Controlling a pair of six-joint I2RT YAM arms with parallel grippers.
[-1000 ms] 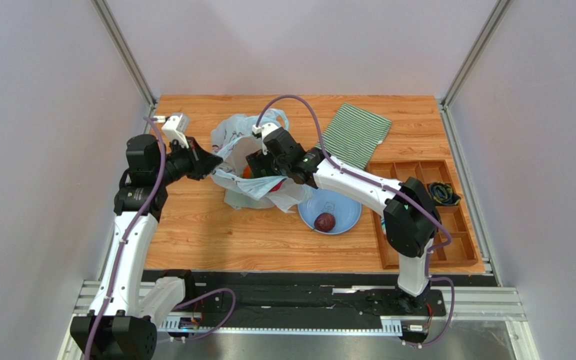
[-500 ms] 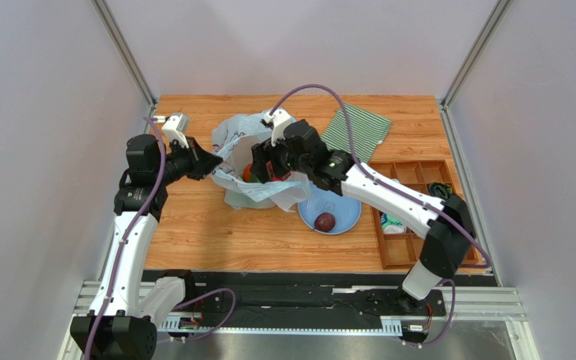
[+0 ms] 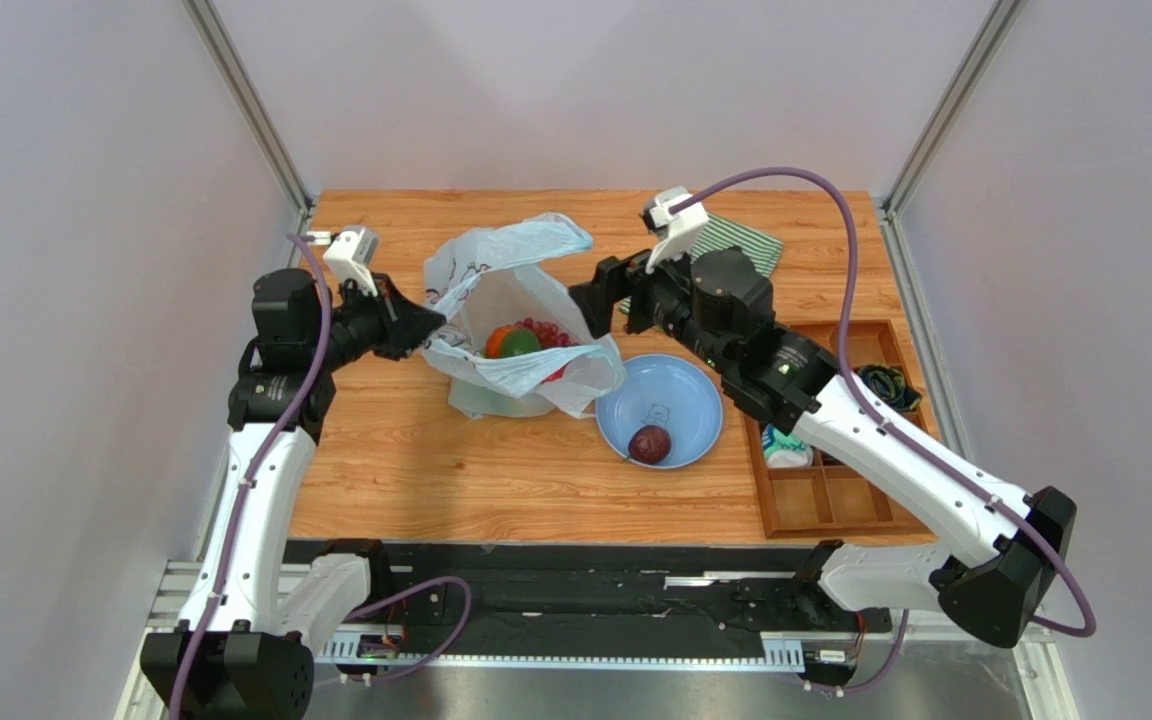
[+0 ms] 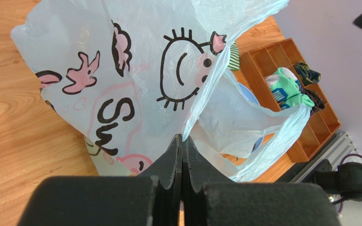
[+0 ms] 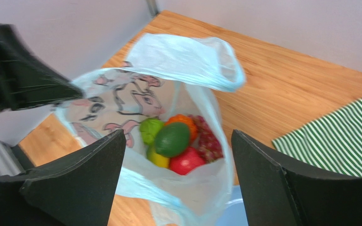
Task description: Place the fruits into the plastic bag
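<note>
The dark purple fruit [image 3: 650, 444] alone still sits on the blue plate, so my right gripper moves back from the bag's opening and down onto it next.
The plastic bag [image 3: 515, 323] stands open at the table's middle; it also shows in the left wrist view [image 4: 135, 80] and the right wrist view [image 5: 178, 61]. My left gripper [image 3: 425, 320] is shut on its left rim, pinching it [image 4: 183, 141]. Inside lie a dark green fruit [image 5: 172, 139], a red apple [image 5: 186, 161], an orange one [image 5: 183, 121], a bright green ball [image 5: 150, 128] and grapes [image 5: 209, 139]. A dark purple fruit [image 3: 650, 444] sits on the blue plate [image 3: 684, 393]. My right gripper [image 3: 597, 293] is open and empty, above and right of the bag's mouth [image 5: 178, 134].
A green striped cloth [image 3: 732, 248] lies at the back right, behind the right gripper. A wooden compartment tray [image 3: 760, 450] with socks and dark balled-up cloths stands along the right edge. The blue plate touches the bag's right side.
My right gripper has pulled up and to the right out of the bag's mouth, with nothing in it. The fruits inside now show. The left gripper has held still on the rim.
</note>
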